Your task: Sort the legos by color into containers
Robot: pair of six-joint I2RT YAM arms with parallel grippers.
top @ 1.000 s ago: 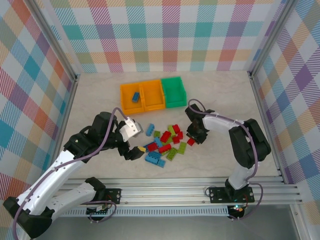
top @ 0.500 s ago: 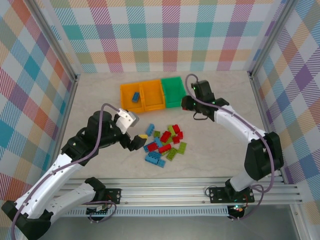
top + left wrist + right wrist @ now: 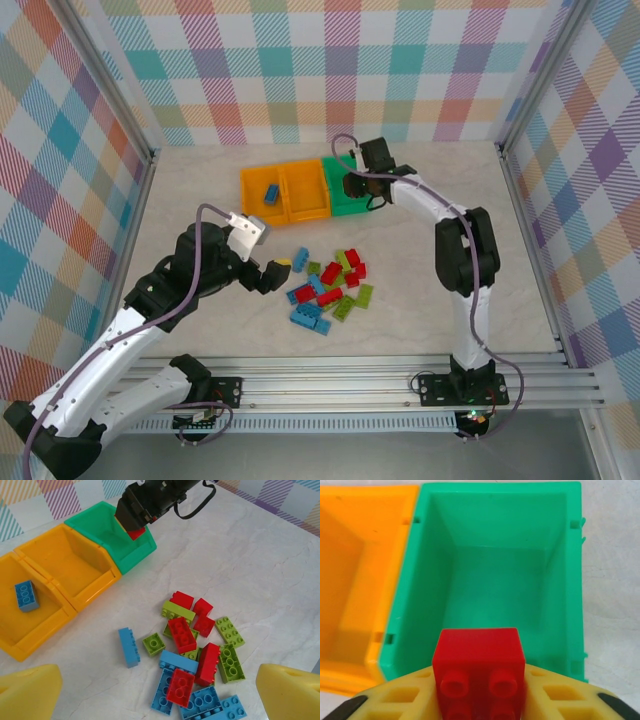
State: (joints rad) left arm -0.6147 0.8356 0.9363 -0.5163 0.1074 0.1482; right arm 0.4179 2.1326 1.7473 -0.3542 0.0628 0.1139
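My left gripper moves outward and lowers its open fingers onto the lone blue brick beside the heap next, since the brick lies outward of and below them.
The legos (image 3: 330, 285) lie in a loose heap of blue, red and lime green bricks on the table's middle. The containers stand in a row behind them: two orange bins (image 3: 262, 205) and one green bin (image 3: 335, 172). A blue brick (image 3: 271, 192) lies in the leftmost orange bin. My right gripper (image 3: 353, 187) hangs over the green bin's near edge, its yellow fingers (image 3: 395, 700) shut on a red lego (image 3: 479, 670). Just left of the heap, my left gripper (image 3: 270, 273) stands open and empty, and the heap (image 3: 200, 655) lies ahead of its wide-apart fingertips (image 3: 27, 692).
Checked walls and metal posts enclose the table on three sides. The green bin's floor (image 3: 495, 587) is bare, and so is the middle orange bin (image 3: 75, 565). Bare marble table stretches right of the heap (image 3: 450, 270) and behind the bins.
My right arm has swung from the heap's right side up to the green bin, carrying the red lego. My left gripper has shifted slightly, staying open beside the heap.
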